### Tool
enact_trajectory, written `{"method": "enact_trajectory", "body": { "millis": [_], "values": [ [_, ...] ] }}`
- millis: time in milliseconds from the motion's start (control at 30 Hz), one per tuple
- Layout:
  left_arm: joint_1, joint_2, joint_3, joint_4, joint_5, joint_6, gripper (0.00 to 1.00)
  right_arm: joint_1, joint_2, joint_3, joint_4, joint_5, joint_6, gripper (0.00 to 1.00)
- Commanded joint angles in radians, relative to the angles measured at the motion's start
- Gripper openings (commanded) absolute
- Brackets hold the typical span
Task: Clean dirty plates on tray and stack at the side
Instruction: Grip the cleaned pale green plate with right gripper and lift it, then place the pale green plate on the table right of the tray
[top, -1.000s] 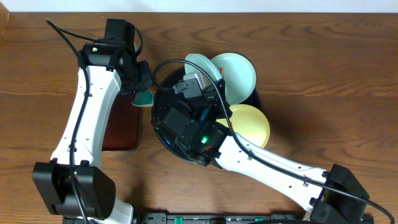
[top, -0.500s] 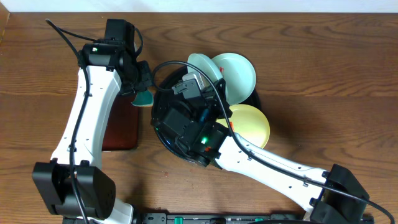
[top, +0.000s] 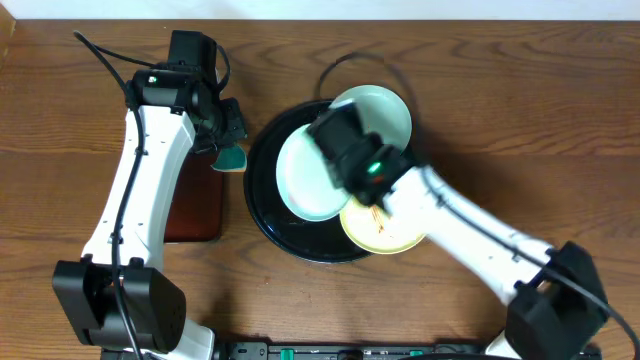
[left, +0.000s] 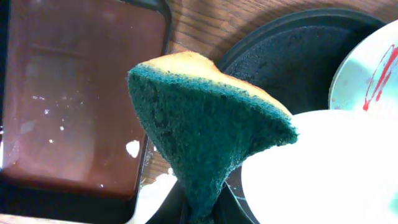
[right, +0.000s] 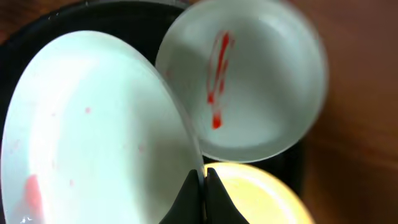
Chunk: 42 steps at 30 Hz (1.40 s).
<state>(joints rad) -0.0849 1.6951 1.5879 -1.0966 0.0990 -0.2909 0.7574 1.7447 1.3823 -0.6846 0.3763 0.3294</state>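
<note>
The tabletop below the right gripper is bare to the right in the overhead view, so next the gripper needs to move off the tray and down to let go of the plate.
My right gripper (right: 203, 179) is shut on the rim of a pale blue-green plate (right: 93, 130) with faint red marks, held tilted over the left half of the black round tray (top: 262, 215). From overhead, that plate (top: 303, 175) sits left of the right gripper (top: 332, 160). A second blue-green plate (top: 388, 112) with a red smear (right: 217, 74) lies at the tray's far right. The pale yellow plate (top: 388, 232) lies at the tray's near right, partly under the arm. My left gripper (top: 226, 148) is shut on a green and yellow sponge (left: 205, 124), left of the tray.
A dark brown rectangular tray (top: 195, 205) lies under the left arm, left of the round tray; it also shows in the left wrist view (left: 74, 93) with white specks. The wooden table (top: 520, 110) surrounds both.
My right arm has moved to the back and right. The held plate has gone from standing on edge at the tray's far side to facing up over the tray's left half. The left arm is still.
</note>
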Motion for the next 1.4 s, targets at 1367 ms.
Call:
{"method": "enact_trajectory", "body": {
  "millis": [1367],
  "values": [
    [0.003, 0.0, -0.013, -0.017, -0.002, 0.009, 0.07, -0.922, -0.154, -0.542, 0.298, -0.2, -0.057, 0.01]
  ]
}}
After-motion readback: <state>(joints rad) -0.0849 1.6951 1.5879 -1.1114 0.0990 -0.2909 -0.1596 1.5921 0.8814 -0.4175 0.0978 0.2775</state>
